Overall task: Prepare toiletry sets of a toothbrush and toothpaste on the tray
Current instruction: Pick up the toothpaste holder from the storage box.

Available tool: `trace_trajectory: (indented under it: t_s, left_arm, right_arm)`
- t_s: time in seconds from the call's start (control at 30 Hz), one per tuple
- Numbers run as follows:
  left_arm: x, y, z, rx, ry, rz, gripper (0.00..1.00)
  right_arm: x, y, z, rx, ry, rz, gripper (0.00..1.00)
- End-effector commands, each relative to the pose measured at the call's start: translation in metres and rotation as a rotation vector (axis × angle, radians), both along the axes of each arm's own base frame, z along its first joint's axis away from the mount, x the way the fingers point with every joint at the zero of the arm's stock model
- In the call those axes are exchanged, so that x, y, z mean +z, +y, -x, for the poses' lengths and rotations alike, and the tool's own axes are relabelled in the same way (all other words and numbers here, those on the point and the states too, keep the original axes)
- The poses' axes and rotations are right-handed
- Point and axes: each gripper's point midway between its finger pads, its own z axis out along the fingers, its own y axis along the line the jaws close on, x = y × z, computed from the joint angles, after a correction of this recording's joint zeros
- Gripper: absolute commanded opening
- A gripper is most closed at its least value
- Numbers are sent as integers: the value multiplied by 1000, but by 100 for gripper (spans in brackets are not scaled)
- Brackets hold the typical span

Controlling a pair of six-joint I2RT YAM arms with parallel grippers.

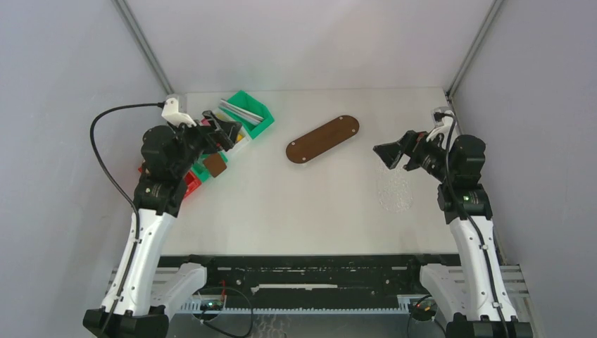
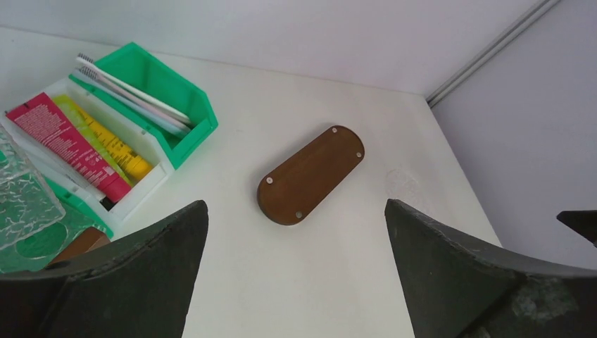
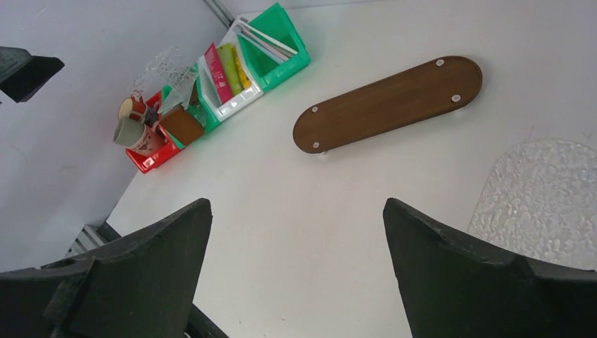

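Observation:
My left gripper will next move down and to the left in the wrist view onto the clear textured holder (image 2: 24, 191), because the holder is below it and on that side.
A brown oval tray (image 1: 322, 139) (image 2: 310, 174) (image 3: 391, 102) lies bare near the table's middle. White toothbrushes (image 2: 134, 95) (image 3: 266, 39) lie in a green bin (image 1: 248, 113). A red toothpaste tube (image 2: 67, 144) (image 3: 218, 70) and a yellow-green tube (image 2: 105, 137) lie in a white bin beside it. Cups (image 3: 134, 128) stand in a red bin at the left. My left gripper (image 1: 224, 130) (image 2: 296, 204) hovers open over the bins, holding nothing. My right gripper (image 1: 384, 156) (image 3: 296, 204) hangs open and empty to the right of the tray.
A clear textured oval tray (image 1: 394, 190) (image 3: 545, 204) lies below my right gripper. A clear holder with round holes (image 2: 21, 197) and a brown block (image 2: 77, 243) sit in the bins. Grey walls close in the table on three sides.

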Motion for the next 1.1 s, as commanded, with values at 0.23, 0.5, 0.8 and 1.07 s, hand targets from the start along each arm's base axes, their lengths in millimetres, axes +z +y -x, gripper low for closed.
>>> trace_trajectory:
  t_s: [0.23, 0.5, 0.8, 1.07]
  left_arm:
    - [14, 7, 7, 8, -92, -62, 100]
    - [11, 37, -11, 134, -85, -232, 100]
    - [-10, 111, -44, 456, 110, -566, 92]
    - [-62, 138, -64, 536, 243, -688, 62]
  right_arm:
    - [52, 23, 4, 211, -136, -25, 100]
    - [12, 56, 13, 472, -178, 126, 100]
    - [-23, 67, 37, 648, -154, 113, 100]
    - [-23, 69, 43, 650, -168, 127, 100]
